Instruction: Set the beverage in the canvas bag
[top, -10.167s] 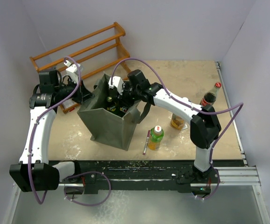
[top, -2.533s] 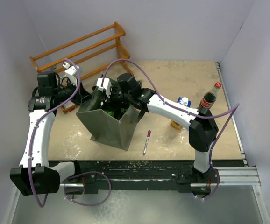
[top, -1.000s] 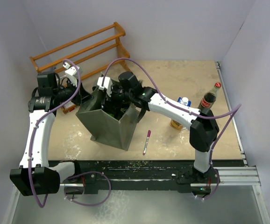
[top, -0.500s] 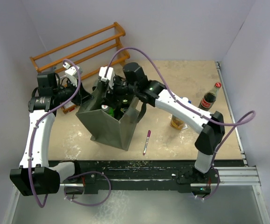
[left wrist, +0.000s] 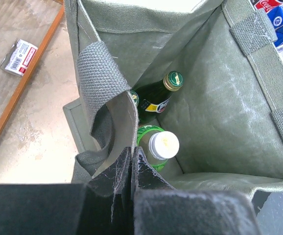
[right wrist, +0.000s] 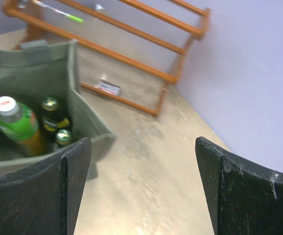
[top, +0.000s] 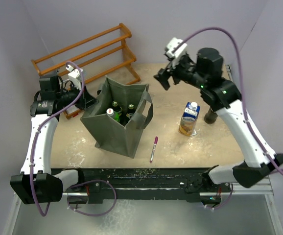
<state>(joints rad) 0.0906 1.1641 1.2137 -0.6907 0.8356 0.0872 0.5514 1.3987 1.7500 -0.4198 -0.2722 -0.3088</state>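
Observation:
The dark cola bottle (top: 210, 117) is standing below my right gripper and to its right in the top view, still outside the bag (top: 113, 131). My right gripper will swing over and go down onto the bottle next.
The canvas bag (top: 113, 131) stands upright and open at the table's middle left. Inside it stand a green beverage bottle with a white cap (top: 110, 112) and two dark glass bottles (top: 116, 104). My left gripper (left wrist: 131, 152) is shut on the bag's near fabric rim, just beside one loop handle (left wrist: 98, 68), with the green bottle (left wrist: 162, 146) right below it. High over the back of the table, well to the right of the bag, my right gripper (top: 162, 80) hangs open and empty. In its wrist view the bag (right wrist: 78, 105) and the green bottle (right wrist: 13, 121) lie at the lower left.
A wooden rack (top: 82, 53) stands at the back left behind the bag. A blue and white carton (top: 189, 116) stands right of the bag, and a dark cola bottle (top: 210, 116) is mostly hidden behind my right arm. A pink pen (top: 153, 148) lies near the front edge.
My right gripper has risen out of the bag and swung up to the back right, opening wider. The green bottle is now in the bag. The left arm has not moved.

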